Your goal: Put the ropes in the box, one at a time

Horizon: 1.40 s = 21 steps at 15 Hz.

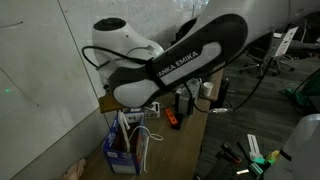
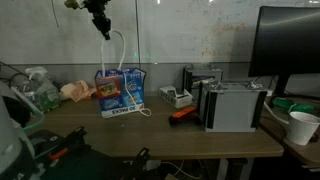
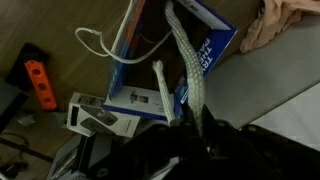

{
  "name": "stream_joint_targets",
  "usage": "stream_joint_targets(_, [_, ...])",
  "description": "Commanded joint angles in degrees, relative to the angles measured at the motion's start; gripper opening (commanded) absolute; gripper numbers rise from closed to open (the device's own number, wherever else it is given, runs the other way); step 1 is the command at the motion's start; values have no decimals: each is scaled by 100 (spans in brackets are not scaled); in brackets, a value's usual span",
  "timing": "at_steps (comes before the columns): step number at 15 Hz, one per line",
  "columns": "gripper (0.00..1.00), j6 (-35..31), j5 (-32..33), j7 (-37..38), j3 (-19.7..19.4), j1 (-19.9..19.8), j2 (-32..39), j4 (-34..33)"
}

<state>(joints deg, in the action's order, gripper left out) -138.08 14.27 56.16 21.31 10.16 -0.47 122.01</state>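
Next, my gripper should lower and shift over the open top of the blue-printed box (image 1: 122,142), because the held part of the white rope is still high.
High above the table, my gripper (image 2: 100,28) is shut on a white braided rope (image 2: 118,40). That rope arcs over and hangs down into the blue-printed box (image 2: 120,92). In the wrist view the rope (image 3: 185,60) runs from my gripper (image 3: 188,118) up to the open top of the box (image 3: 210,50). A second thin white rope (image 3: 95,42) loops out over the box's left side. In an exterior view the arm covers most of the picture, with the box (image 1: 122,152) at the lower left and white rope (image 1: 143,138) draped beside it.
An orange object (image 2: 182,113) lies on the table right of the box. Further right stand grey electronic units (image 2: 232,105), a monitor (image 2: 290,45) and a paper cup (image 2: 303,127). A pinkish cloth (image 2: 75,90) sits left of the box, and a whiteboard wall stands behind.
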Motion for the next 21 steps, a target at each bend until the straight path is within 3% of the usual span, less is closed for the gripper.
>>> stream_joint_targets(1, [3, -386, -306, -587, -361, 124, 356, -130])
stream_joint_targets(10, [3, -537, -1560, -2032, -793, 113, 711, -5])
stream_joint_targets(21, [3, -262, -2481, -2990, -816, 101, 706, -39])
